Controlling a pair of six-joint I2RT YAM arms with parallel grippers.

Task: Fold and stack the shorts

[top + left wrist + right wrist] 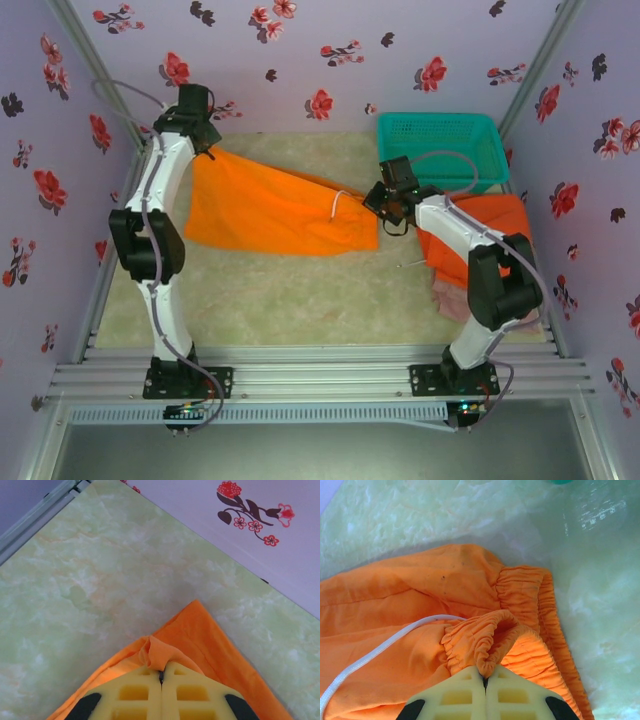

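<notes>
My left gripper carries the leg-hem corner outward over the under layer's uncovered corner (218, 150) (195, 612) next. Then it releases the hem there, since the uncovered corner pokes out just outward of it.
A pair of bright orange shorts (275, 210) is stretched out between my two grippers over the middle of the table. At the back left, my left gripper (207, 149) is shut on a leg-hem corner; in the left wrist view its yellow jaws (161, 672) pinch a fold of orange cloth (200, 640). My right gripper (379, 203) is shut on the gathered elastic waistband (490, 635), close to the white drawstring (375, 652). A second pair of orange shorts (495, 225) lies at the right on top of dusty pink-beige shorts (447, 295), partly hidden by the right arm.
A teal mesh basket (440, 128) stands at the back right, just behind the right gripper. Flowered walls (330, 50) close in the back and both sides. The metal rail (320, 375) with the arm bases runs along the near edge.
</notes>
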